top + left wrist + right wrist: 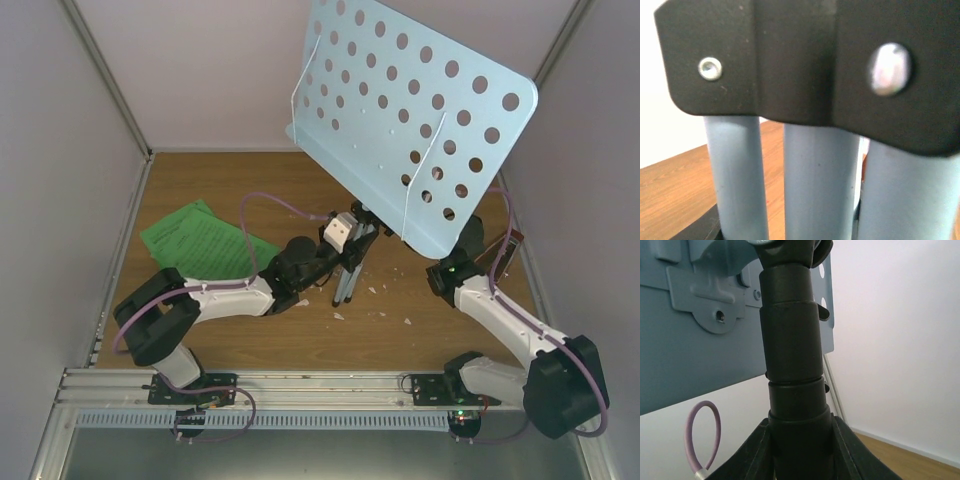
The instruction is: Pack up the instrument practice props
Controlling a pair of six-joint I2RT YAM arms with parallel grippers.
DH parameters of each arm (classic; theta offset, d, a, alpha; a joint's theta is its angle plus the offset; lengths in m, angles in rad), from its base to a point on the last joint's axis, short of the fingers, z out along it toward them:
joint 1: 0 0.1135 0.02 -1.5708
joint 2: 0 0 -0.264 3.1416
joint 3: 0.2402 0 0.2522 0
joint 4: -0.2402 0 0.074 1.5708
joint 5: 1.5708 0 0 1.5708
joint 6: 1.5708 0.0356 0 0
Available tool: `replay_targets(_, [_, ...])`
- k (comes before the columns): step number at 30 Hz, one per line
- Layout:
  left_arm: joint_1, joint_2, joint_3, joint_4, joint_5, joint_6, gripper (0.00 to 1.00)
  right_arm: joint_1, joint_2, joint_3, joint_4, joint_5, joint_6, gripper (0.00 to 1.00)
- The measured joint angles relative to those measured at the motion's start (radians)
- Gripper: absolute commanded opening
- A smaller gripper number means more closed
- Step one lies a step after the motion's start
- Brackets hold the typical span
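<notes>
The left gripper lowers and tilts next until the folded legs lie on open tabletop by the green pages, then releases, since the stand still leans upright.
The pale blue perforated music stand (pixel 420 110) leans over the back right of the table. Its grey legs (pixel 346 282) are folded together. My left gripper (pixel 348 242) is at the legs just below the black hub (pixel 805 60). In the left wrist view three grey tubes (pixel 820 185) fill the frame and hide my fingers. My right gripper (pixel 800 442) sits under the desk plate (pixel 695 355), shut on the stand's black column (pixel 792 355). Green sheet-music pages (pixel 200 240) lie on the left. A reddish-brown metronome (pixel 505 255) shows partly behind my right arm.
Small white worn patches mark the wooden table (pixel 260 335) in front of the legs. White walls close in the left, back and right sides. A metal rail (pixel 320 385) runs along the near edge.
</notes>
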Motion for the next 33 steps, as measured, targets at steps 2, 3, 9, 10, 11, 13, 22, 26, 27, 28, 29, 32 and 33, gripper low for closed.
replay_targets(2, [-0.002, -0.023, 0.0, -0.047, -0.004, 0.0, 0.08, 0.0, -0.003, -0.003, -0.007, 0.008, 0.017, 0.0])
replay_targets(3, [-0.003, -0.048, 0.0, -0.104, -0.011, -0.002, 0.05, 0.0, -0.003, -0.004, -0.011, 0.014, 0.027, 0.01])
replay_targets(9, [-0.003, -0.159, 0.04, -0.417, -0.029, -0.032, 0.0, 0.006, 0.005, -0.009, -0.06, 0.078, 0.127, 0.01])
replay_targets(10, [-0.003, -0.179, 0.053, -0.483, -0.03, -0.041, 0.0, 0.007, 0.011, -0.013, -0.059, 0.092, 0.153, 0.02])
replay_targets(11, [-0.003, -0.202, 0.068, -0.57, -0.032, -0.056, 0.0, 0.01, 0.017, -0.018, -0.058, 0.101, 0.179, 0.04])
replay_targets(13, [-0.003, -0.239, 0.076, -0.69, -0.037, -0.081, 0.0, 0.018, 0.041, -0.036, -0.06, 0.113, 0.245, 0.09])
replay_targets(22, [0.001, -0.341, -0.049, -0.942, -0.033, -0.239, 0.0, 0.077, 0.164, -0.105, -0.134, 0.097, 0.376, 0.26])
replay_targets(26, [0.001, -0.341, -0.088, -0.986, -0.024, -0.272, 0.0, 0.084, 0.229, -0.135, -0.135, 0.085, 0.386, 0.35])
replay_targets(27, [0.001, -0.341, -0.093, -1.006, -0.024, -0.278, 0.0, 0.084, 0.24, -0.137, -0.137, 0.089, 0.376, 0.38])
replay_targets(28, [0.001, -0.341, -0.1, -1.021, -0.024, -0.286, 0.0, 0.082, 0.251, -0.137, -0.136, 0.111, 0.365, 0.42])
replay_targets(29, [0.001, -0.341, -0.106, -1.037, -0.024, -0.294, 0.0, 0.074, 0.257, -0.137, -0.135, 0.139, 0.359, 0.46])
replay_targets(32, [0.024, -0.338, -0.112, -1.04, -0.016, -0.309, 0.0, 0.04, 0.265, -0.136, -0.136, 0.211, 0.336, 0.5])
replay_targets(33, [0.034, -0.338, -0.113, -1.042, -0.016, -0.313, 0.0, 0.036, 0.265, -0.136, -0.143, 0.233, 0.334, 0.51])
